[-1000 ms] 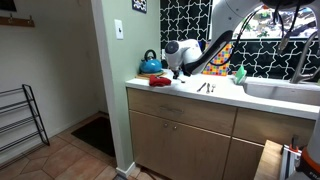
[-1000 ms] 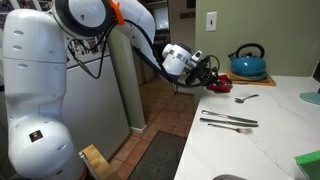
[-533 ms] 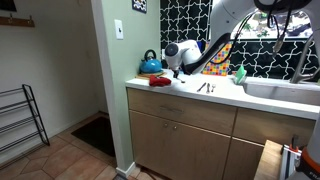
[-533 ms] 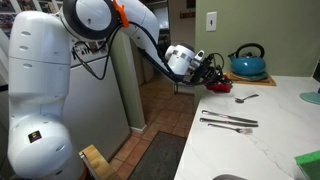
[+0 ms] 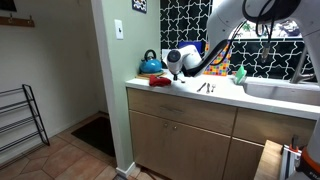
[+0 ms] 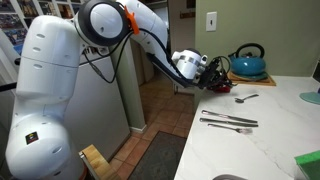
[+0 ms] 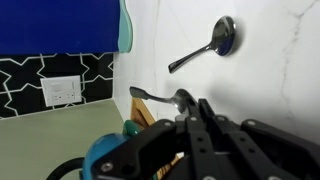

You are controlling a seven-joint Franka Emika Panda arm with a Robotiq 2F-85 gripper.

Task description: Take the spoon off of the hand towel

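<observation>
The bare white counter (image 6: 241, 91) (image 7: 207, 80) beside the loose spoon lies below, clear of the towel, so my gripper will next lower the held spoon and let go of it there.
The red hand towel (image 6: 222, 88) lies rumpled at the counter's near corner in front of the blue kettle (image 6: 248, 63); it also shows in an exterior view (image 5: 160, 82). My gripper (image 6: 217, 79) hangs just beside the towel, and in the wrist view the towel is hidden. There my gripper's (image 7: 191, 104) fingers are drawn together on the bowl of a spoon (image 7: 160, 96), whose handle sticks out sideways. A second spoon (image 7: 208, 48) lies loose on the white counter beyond, also seen in an exterior view (image 6: 246, 98).
A fork and knife (image 6: 230, 122) lie side by side mid-counter. A green sponge (image 6: 308, 165) sits near the sink (image 5: 285, 90). An upright blue board (image 7: 60, 25) stands against the tiled backsplash. The counter edge drops off right beside the towel.
My gripper has moved down a little, beside the towel. The loose spoon, fork and knife have not moved.
</observation>
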